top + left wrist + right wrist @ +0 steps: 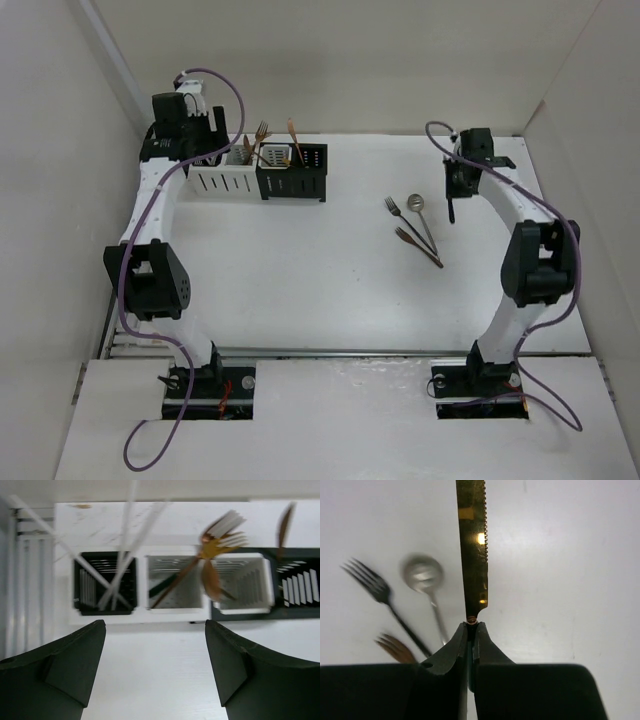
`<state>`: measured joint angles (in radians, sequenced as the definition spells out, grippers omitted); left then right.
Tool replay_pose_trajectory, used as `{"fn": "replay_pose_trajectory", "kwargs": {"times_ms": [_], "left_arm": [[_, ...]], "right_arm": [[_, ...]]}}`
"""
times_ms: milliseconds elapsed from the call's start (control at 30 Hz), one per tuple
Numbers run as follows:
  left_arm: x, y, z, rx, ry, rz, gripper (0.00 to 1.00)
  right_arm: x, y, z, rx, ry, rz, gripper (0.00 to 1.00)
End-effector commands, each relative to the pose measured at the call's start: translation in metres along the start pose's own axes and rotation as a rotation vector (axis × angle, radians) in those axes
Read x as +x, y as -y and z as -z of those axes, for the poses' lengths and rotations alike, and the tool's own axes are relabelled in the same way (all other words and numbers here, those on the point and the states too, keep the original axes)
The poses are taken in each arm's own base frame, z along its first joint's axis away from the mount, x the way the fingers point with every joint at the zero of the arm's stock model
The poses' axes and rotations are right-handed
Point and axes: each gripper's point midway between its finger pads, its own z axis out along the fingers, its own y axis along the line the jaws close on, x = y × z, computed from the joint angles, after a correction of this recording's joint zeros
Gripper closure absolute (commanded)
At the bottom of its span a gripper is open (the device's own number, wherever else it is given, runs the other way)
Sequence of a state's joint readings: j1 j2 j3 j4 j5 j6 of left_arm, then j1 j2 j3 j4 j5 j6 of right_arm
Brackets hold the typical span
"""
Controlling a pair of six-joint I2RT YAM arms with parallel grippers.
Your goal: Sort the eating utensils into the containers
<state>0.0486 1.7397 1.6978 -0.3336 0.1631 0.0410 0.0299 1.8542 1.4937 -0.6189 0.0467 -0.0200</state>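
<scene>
A copper knife is standing in the black caddy at the end. So my right gripper will next go up, move over there while it tilts the gold knife's blade up, and lower the gold knife's handle in.
My right gripper (471, 625) is shut on a gold serrated knife (472, 545) by its handle end and holds it above the table; in the top view the gripper (452, 188) is at the far right with the knife (452, 210) hanging below it. A dark-handled silver fork (375, 585), a silver spoon (422, 575) and a copper fork (395, 647) lie on the table to its left. My left gripper (155, 625) is open and empty, just in front of the row of caddies (175, 612). White chopsticks (122, 565) stand in the leftmost caddy, and a gold fork (220, 535) in the second.
The caddies stand at the far left as a white pair (225, 182) and a black pair (292, 183), holding several utensils. White walls close in the table on three sides. A purple cable (235, 95) loops over the left arm.
</scene>
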Motion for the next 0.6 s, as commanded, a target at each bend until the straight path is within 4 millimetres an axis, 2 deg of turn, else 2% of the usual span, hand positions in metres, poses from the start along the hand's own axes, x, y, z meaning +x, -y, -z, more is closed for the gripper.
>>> {"fn": "replay_pose_trajectory", "kwargs": {"times_ms": [0,33,67,133,167,200,233,267,300,333,367,400,433,500,533,567], "left_arm": [[-0.037,0.057,0.033,0.228,0.091,-0.071,0.22],[-0.037,0.057,0.033,0.228,0.091,-0.071,0.22],[-0.037,0.057,0.033,0.228,0.091,-0.071,0.22],[-0.038,0.053,0.032,0.200,0.091,-0.060,0.22],[-0.038,0.047,0.031,0.168,0.092,-0.059,0.21],[-0.038,0.045,0.030,0.152,0.093,-0.058,0.21],[-0.039,0.042,0.030,0.137,0.093,-0.057,0.21],[-0.033,0.036,0.027,0.105,0.081,-0.054,0.21],[-0.033,0.033,0.027,0.092,0.081,-0.062,0.21],[-0.031,0.031,0.028,0.080,0.078,-0.062,0.21],[-0.028,0.028,0.030,0.058,0.074,-0.060,0.21],[-0.029,0.026,0.030,0.048,0.075,-0.071,0.21],[-0.023,0.025,0.028,0.048,0.063,-0.069,0.21],[-0.022,0.020,0.030,0.021,0.062,-0.068,0.21],[-0.022,0.020,0.030,0.021,0.062,-0.068,0.21],[-0.020,0.015,0.028,0.011,0.062,-0.064,0.21]], "right_arm": [[-0.129,-0.049,0.091,-0.135,0.503,0.009,1.00],[-0.140,-0.069,0.098,-0.195,0.557,0.034,1.00],[-0.169,-0.100,0.127,-0.265,0.696,0.069,1.00],[-0.191,-0.140,0.143,-0.367,0.797,0.116,1.00],[-0.213,-0.179,0.177,-0.474,0.917,0.175,1.00],[-0.218,-0.202,0.167,-0.520,0.930,0.200,1.00],[-0.225,-0.222,0.173,-0.565,0.966,0.221,1.00],[-0.226,-0.254,0.182,-0.639,0.992,0.259,1.00],[-0.248,-0.269,0.212,-0.676,1.087,0.271,1.00],[-0.248,-0.290,0.185,-0.699,1.061,0.273,1.00],[-0.250,-0.308,0.187,-0.734,1.078,0.289,1.00],[-0.259,-0.329,0.210,-0.773,1.148,0.299,1.00],[-0.254,-0.346,0.183,-0.785,1.125,0.306,1.00],[-0.249,-0.371,0.179,-0.830,1.141,0.300,1.00],[-0.251,-0.373,0.177,-0.834,1.178,0.297,1.00],[-0.246,-0.381,0.164,-0.833,1.174,0.292,1.00]]}}
